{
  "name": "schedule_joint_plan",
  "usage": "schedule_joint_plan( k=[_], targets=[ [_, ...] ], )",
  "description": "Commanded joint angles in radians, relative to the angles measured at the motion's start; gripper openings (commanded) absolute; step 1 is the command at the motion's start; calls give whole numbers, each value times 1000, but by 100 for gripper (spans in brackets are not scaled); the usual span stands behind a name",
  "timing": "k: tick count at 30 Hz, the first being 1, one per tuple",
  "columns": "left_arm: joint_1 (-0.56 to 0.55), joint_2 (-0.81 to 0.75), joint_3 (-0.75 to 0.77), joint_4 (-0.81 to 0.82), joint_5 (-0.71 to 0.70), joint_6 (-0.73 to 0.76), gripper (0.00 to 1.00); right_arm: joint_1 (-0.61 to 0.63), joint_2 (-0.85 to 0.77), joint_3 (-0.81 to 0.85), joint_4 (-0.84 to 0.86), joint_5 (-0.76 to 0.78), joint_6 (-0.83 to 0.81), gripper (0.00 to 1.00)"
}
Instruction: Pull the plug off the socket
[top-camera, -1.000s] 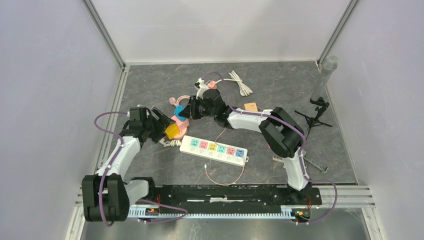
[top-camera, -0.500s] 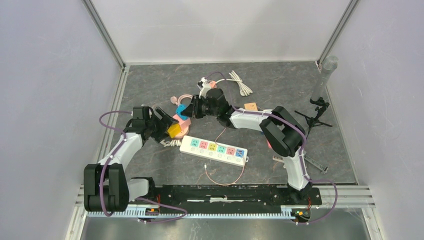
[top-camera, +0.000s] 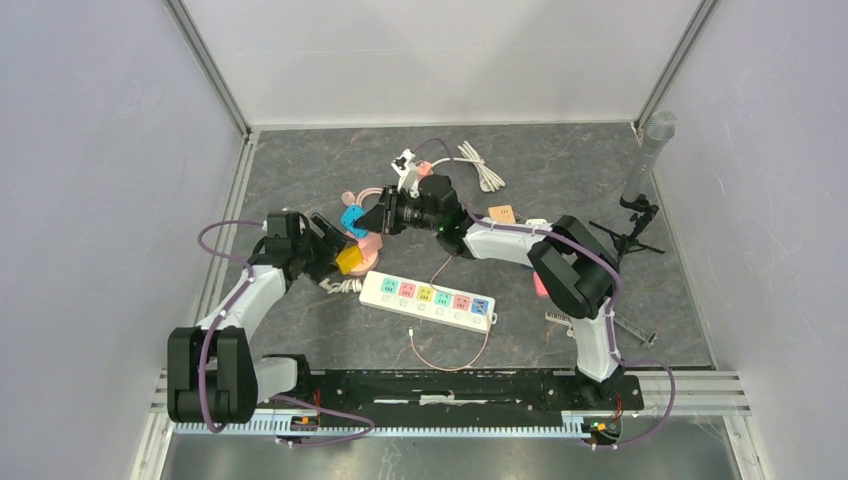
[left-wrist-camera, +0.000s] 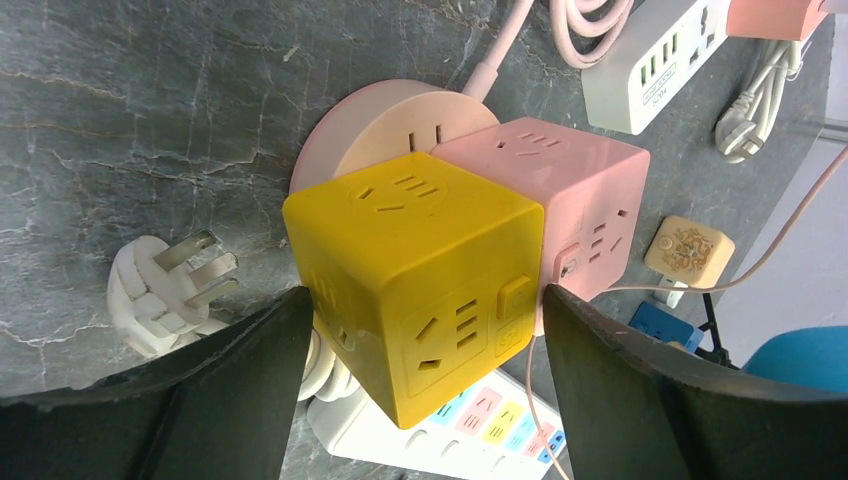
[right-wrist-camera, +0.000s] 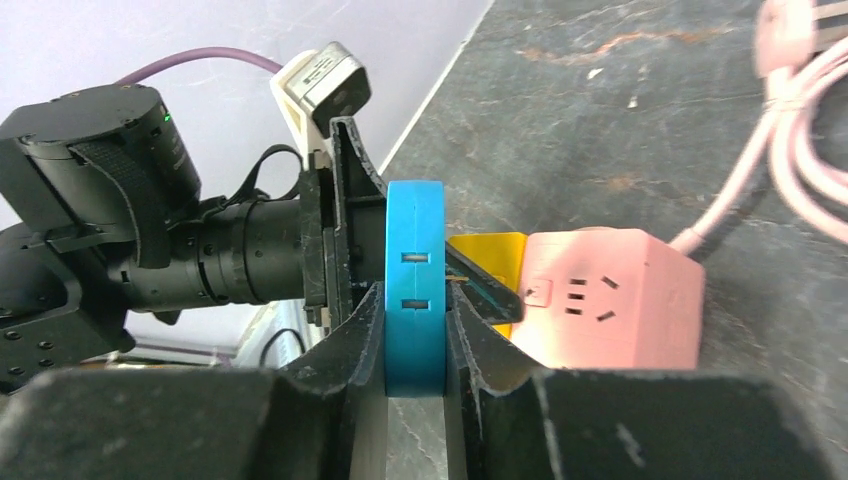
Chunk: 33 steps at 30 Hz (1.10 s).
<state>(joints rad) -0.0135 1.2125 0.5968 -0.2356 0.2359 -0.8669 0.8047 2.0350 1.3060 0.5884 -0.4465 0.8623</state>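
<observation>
The robot's right gripper has bare tabletop by the beige adapter below it, to its right in the top view, so it should carry the plug there and down and release it.
A yellow cube socket (top-camera: 348, 260) is joined to a pink cube socket (top-camera: 370, 243) left of centre. My left gripper (top-camera: 335, 255) is shut on the yellow cube (left-wrist-camera: 420, 270), one finger on each side; the pink cube (left-wrist-camera: 570, 200) sits beside it. My right gripper (top-camera: 375, 220) is shut on a flat blue plug (top-camera: 352, 217) and holds it just beyond the cubes. In the right wrist view the blue plug (right-wrist-camera: 415, 280) stands edge-on between my fingers, a brass prong showing toward the yellow cube (right-wrist-camera: 480, 250) and pink cube (right-wrist-camera: 610, 295).
A white power strip (top-camera: 427, 300) with coloured sockets lies in front of the cubes. A round pink socket base (left-wrist-camera: 400, 120) and a white plug (left-wrist-camera: 165, 285) lie by them. A beige adapter (top-camera: 502, 212), a white cable (top-camera: 480, 165) and a microphone stand (top-camera: 640, 190) lie farther right.
My right gripper has drawn the blue plug a little up and away from the pink cube. My left gripper has kept its hold on the yellow cube, shifting slightly.
</observation>
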Motion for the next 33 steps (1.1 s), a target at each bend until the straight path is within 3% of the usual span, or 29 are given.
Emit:
schedule_joint_plan(
  k=[1, 8, 13, 17, 20, 27, 33],
  targets=[
    [-4, 10, -15, -115, -110, 23, 89, -8, -128, 8, -92, 100, -132, 0],
    [-5, -54, 86, -167, -34, 78, 93, -20, -266, 8, -216, 211, -276, 0],
    [-3, -86, 207, -346, -156, 177, 100, -45, -402, -111, -307, 303, -366, 0],
    [-3, -140, 252, -427, -260, 221, 100, -48, -605, -344, -358, 525, -520, 0],
    [-2, -187, 260, -433, -276, 214, 100, -53, -697, -428, -483, 715, -614, 0],
    [10, -218, 266, -516, -395, 252, 100, -61, -794, -613, -676, 1012, -600, 0],
    [12, -277, 232, -482, -282, 214, 100, -64, -800, -695, -682, 1039, -572, 1]
  ],
)
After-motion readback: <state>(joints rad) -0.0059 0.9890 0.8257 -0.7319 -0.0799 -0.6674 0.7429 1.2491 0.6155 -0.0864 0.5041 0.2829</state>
